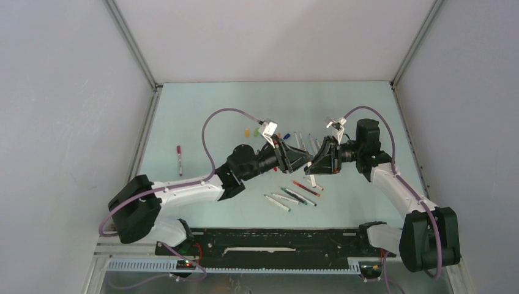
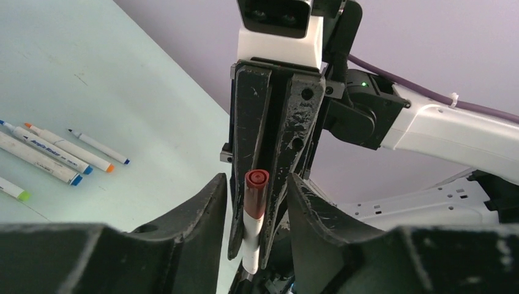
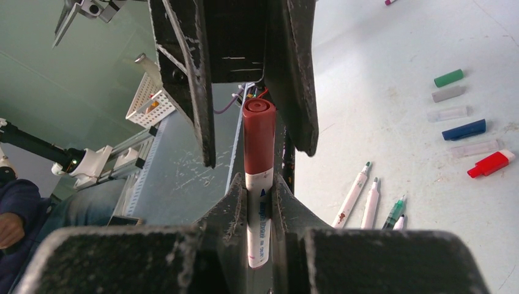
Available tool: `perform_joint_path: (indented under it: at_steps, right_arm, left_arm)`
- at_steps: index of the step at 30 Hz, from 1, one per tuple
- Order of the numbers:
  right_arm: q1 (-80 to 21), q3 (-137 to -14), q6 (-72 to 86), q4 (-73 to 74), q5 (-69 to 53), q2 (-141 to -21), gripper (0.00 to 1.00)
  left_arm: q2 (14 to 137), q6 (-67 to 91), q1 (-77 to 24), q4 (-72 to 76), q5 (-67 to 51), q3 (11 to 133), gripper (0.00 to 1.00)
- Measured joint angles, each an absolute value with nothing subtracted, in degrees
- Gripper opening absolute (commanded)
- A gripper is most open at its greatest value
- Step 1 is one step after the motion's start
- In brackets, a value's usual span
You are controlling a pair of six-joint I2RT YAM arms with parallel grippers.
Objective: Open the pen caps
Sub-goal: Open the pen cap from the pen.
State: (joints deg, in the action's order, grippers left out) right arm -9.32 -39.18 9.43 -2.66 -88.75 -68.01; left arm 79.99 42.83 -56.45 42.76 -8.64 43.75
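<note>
My right gripper turns downward next, comes down onto the bare tabletop (image 1: 326, 182) beside the pen row and releases the white pen. Uncapped pens already lie there.
A white pen (image 3: 259, 214) with a dark red cap (image 3: 258, 138) is held in the air between the two arms. My right gripper (image 3: 260, 184) is shut on the white barrel just below the cap. My left gripper (image 3: 259, 153) faces it, and its fingers (image 2: 211, 208) stand on either side of the red cap (image 2: 256, 195) with a gap showing on both sides. From above, the left gripper (image 1: 304, 160) and right gripper (image 1: 317, 163) meet tip to tip over the table's middle. Loose pen caps lie on the table: green (image 3: 448, 78), grey (image 3: 448, 94), blue (image 3: 464, 130), red (image 3: 491, 163).
Uncapped pens (image 3: 354, 195) lie near the caps, several more pens (image 1: 292, 196) rest in front of the grippers, and others (image 2: 58, 150) show in the left wrist view. One capped pen (image 1: 179, 160) lies alone at the left. Yellow (image 1: 246, 131) and green (image 1: 256, 131) caps sit behind.
</note>
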Motion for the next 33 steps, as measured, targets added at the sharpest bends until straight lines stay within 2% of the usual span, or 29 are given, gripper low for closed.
perform_joint_path:
  at_steps: [2, 5, 7, 14, 24, 29, 33]
  right_arm:
    - [-9.32, -39.18, 9.43, -2.66, -88.75, -68.01, 0.00]
    - [-9.32, -39.18, 9.45, -2.66, -88.75, -68.03, 0.00]
    - [-9.37, -39.22, 9.61, -2.66, -88.86, -68.03, 0.00]
    - [-9.65, -39.86, 9.47, -2.68, -88.36, -68.93, 0.00]
    - [-15.18, -44.84, 7.44, -5.82, -82.96, -72.14, 0.00]
    - [-15.97, -41.50, 5.39, 1.32, -85.10, -73.82, 0.00]
    - [-17.34, -42.83, -2.44, 11.46, -83.57, -74.94, 0.00]
  left_arm:
    - [80.47, 43.18, -56.45, 42.81, -9.15, 43.75, 0.34]
    - [81.14, 43.44, -56.45, 42.81, -9.67, 44.23, 0.11]
    - [81.36, 43.33, -56.40, 42.74, -9.96, 44.71, 0.01]
    - [80.73, 41.63, -55.53, 41.69, -9.23, 44.93, 0.00]
    - [73.03, 34.11, -51.70, 34.20, -8.43, 44.93, 0.00]
    - [65.63, 30.28, -42.26, 42.30, 6.13, 47.62, 0.00]
    - [60.01, 29.85, -40.86, 49.10, 10.48, 47.81, 0.00]
